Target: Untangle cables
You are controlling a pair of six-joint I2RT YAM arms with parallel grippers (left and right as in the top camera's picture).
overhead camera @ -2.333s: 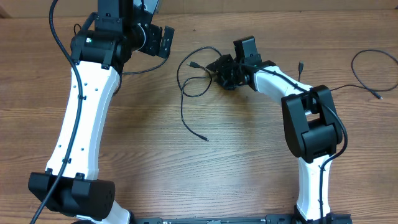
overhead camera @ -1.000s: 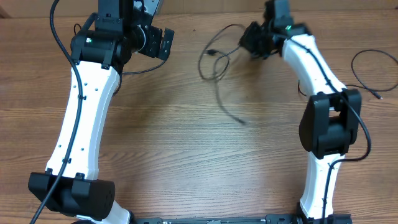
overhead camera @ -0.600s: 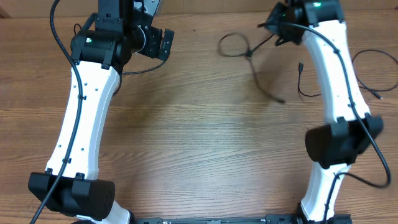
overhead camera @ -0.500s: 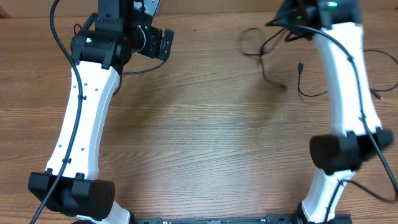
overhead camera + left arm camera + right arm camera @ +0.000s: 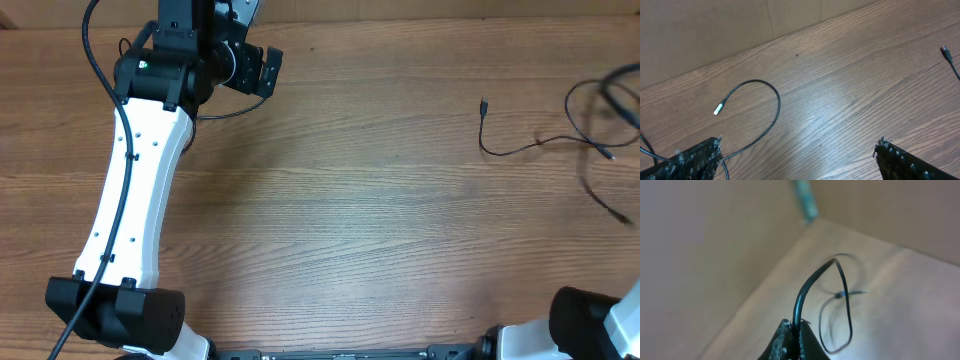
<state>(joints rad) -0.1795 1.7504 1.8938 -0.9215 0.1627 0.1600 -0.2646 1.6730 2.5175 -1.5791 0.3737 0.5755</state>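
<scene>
My right gripper should move down next and pull the thin black cable (image 5: 801,300) back toward the empty wood on the near side of the lying cable, because it hangs over that cable.
My right gripper (image 5: 796,336) is shut on a thin black cable (image 5: 801,300), whose loop (image 5: 839,315) dangles blurred above the table. In the overhead view that gripper is off the frame; the carried cable shows as a dark blur (image 5: 600,192) at the right edge. Another cable (image 5: 510,150) lies on the table at the right, and a loop (image 5: 585,120) lies beside it. My left gripper (image 5: 262,68) hangs open at the back left. Its wrist view shows the left gripper (image 5: 799,150) wide apart over bare wood, with a curved cable (image 5: 771,95) with a pale plug lying just ahead.
The wooden table (image 5: 350,220) spreads between the arms. A brown cardboard wall (image 5: 715,30) stands along its far edge. The left arm's white link (image 5: 135,190) crosses the left side, and the right arm's base (image 5: 585,325) sits at the front right corner.
The right arm has swung from the back middle to the right and out of the overhead frame, carrying the cable with it. The left arm has stayed still.
</scene>
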